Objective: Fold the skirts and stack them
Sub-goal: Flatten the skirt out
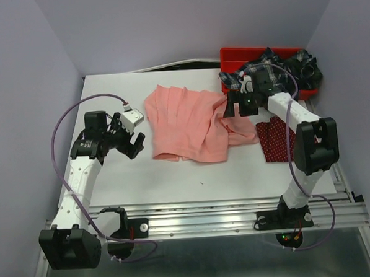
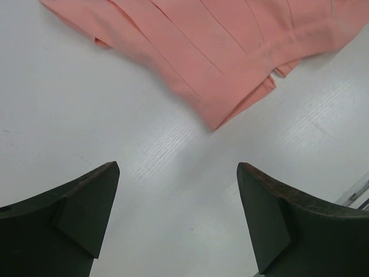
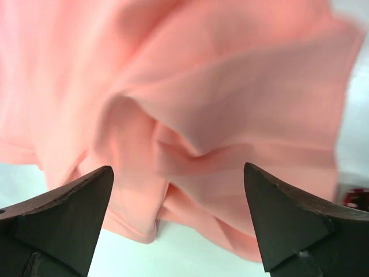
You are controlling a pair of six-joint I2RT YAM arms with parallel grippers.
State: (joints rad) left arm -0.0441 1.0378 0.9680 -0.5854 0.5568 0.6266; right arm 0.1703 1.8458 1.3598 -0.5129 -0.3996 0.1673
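The right gripper moves back and to the left in the top view next, then down onto the pink skirt's near edge (image 1: pixel 186 156), where the band lies smooth.
The salmon-pink skirt (image 1: pixel 187 123) lies spread and rumpled in the middle of the white table; it also shows in the left wrist view (image 2: pixel 230 52) and fills the right wrist view (image 3: pixel 202 104). The dark red dotted skirt (image 1: pixel 274 140) lies flat at the right, partly under the right arm. The navy-and-white plaid skirt (image 1: pixel 280 64) is heaped in the red bin. My left gripper (image 1: pixel 133 140) (image 2: pixel 179 219) is open and empty, left of the pink skirt's near corner. My right gripper (image 1: pixel 236 106) (image 3: pixel 179 225) is open and empty over the pink skirt's bunched right edge.
The rigid red plastic bin (image 1: pixel 230 54) stands at the table's back right corner. Purple cables loop from both arms. A metal rail (image 1: pixel 207 213) runs along the table's near edge. Bare white table (image 1: pixel 108 99) lies left of the pink skirt.
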